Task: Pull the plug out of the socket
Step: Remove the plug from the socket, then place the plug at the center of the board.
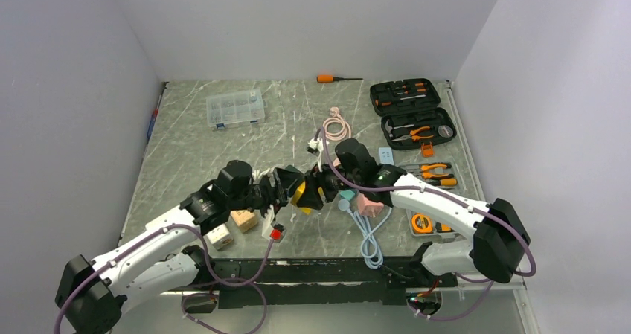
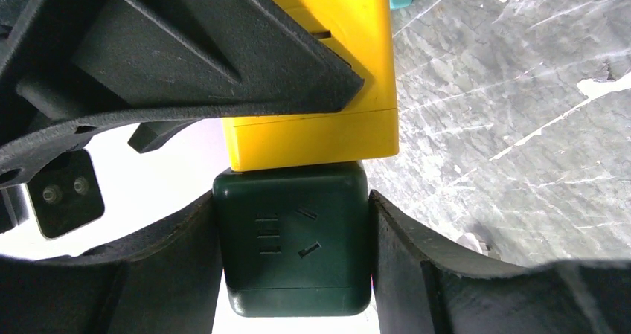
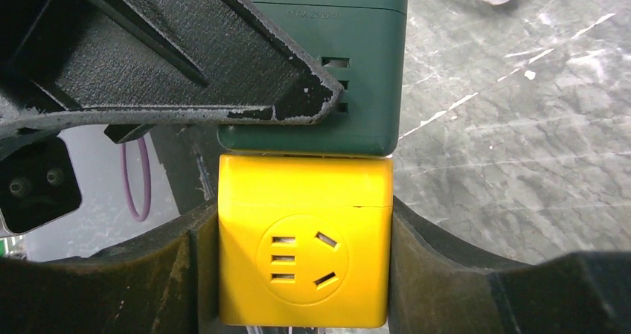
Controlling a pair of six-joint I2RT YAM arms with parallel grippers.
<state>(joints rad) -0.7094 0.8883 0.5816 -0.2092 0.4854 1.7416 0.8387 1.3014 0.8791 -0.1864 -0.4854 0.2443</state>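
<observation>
I should move my right gripper away from the joined green cube next, then lower it beside the small teal plug, where the table has room for the yellow cube.
A yellow cube adapter (image 3: 305,252) and a dark green cube adapter (image 2: 292,237) are joined face to face, with no gap showing at the seam. My left gripper (image 2: 294,252) is shut on the green cube, one finger on each side. My right gripper (image 3: 305,267) is shut on the yellow cube in the same way. Each wrist view shows the other cube beyond its own: the yellow cube (image 2: 327,118) and the green cube (image 3: 364,88), each partly covered by the other arm's finger. In the top view the grippers (image 1: 286,187) (image 1: 327,185) meet above mid-table, with yellow (image 1: 300,195) showing between them.
A pink cube (image 1: 370,204) and a pale blue cable (image 1: 368,241) lie under the right arm. A white power strip (image 1: 273,230) and beige cubes (image 1: 243,219) lie under the left arm. An open tool case (image 1: 413,114), clear organizer box (image 1: 235,109), pink cable coil (image 1: 336,126) and orange screwdriver (image 1: 331,78) lie further back.
</observation>
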